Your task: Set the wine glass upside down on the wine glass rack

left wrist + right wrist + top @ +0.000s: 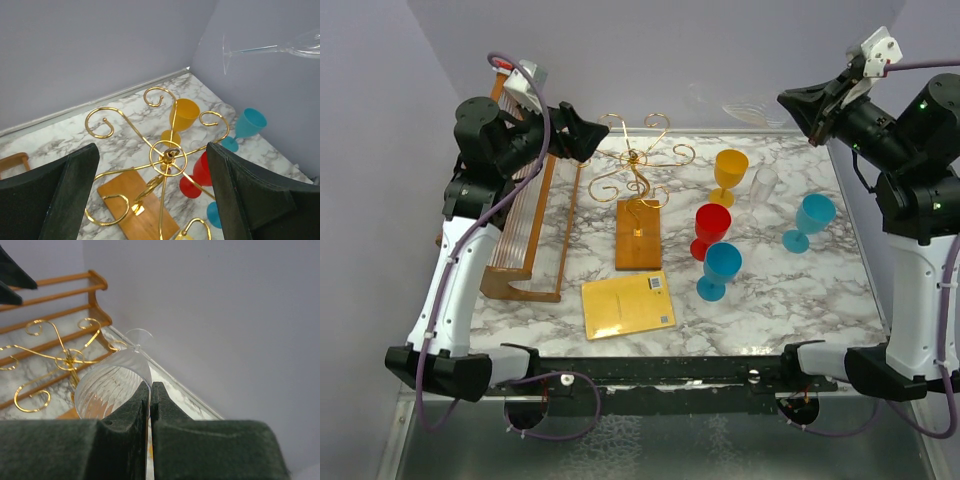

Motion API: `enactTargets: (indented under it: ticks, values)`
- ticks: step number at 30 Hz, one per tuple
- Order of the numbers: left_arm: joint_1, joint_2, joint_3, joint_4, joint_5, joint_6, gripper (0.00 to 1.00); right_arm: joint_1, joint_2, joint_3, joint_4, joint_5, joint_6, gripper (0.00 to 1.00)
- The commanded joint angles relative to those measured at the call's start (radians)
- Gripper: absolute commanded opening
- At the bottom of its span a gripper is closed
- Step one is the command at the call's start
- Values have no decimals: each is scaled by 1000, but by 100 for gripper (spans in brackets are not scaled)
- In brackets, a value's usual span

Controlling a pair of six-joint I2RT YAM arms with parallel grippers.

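Note:
I will move my left gripper to the right in the top view next, onto the edge of the glass's foot [694,93] [225,54], because the glass's foot points toward the open fingers.
A clear ribbed wine glass [112,385] lies on its side in the air, its rim pinched between the shut fingers of my right gripper [150,395]. From above, that glass [752,108] hangs faint near the back wall, left of the right gripper [802,106]. The gold wire wine glass rack [638,165] stands on its brown wooden base [638,238] at mid-table. My left gripper [152,185] is open and hovers over the rack's hub [169,157], with nothing between its fingers. The held glass [272,48] shows high at the left wrist view's upper right.
A large wooden two-tier frame [525,235] stands at the left. A yellow goblet [730,170], a red goblet [710,228], two blue goblets [720,268] [810,220] and a clear glass [762,185] stand right of the rack. A yellow card [627,303] lies near the front.

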Motion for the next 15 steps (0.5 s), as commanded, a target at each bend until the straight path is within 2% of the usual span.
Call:
enactTargets:
  ticks: [1,8,15]
  values:
    - [-40,56,89,60,44,-88,90,-3,-17,-66,237,-115,185,1]
    - [-111,130,125,120,105,-142,84,-3,-13,-137,368,-185,319,1]
    - [-143,173,110,210,164,-207,66,-3,-16,-200,431,-245,390,1]
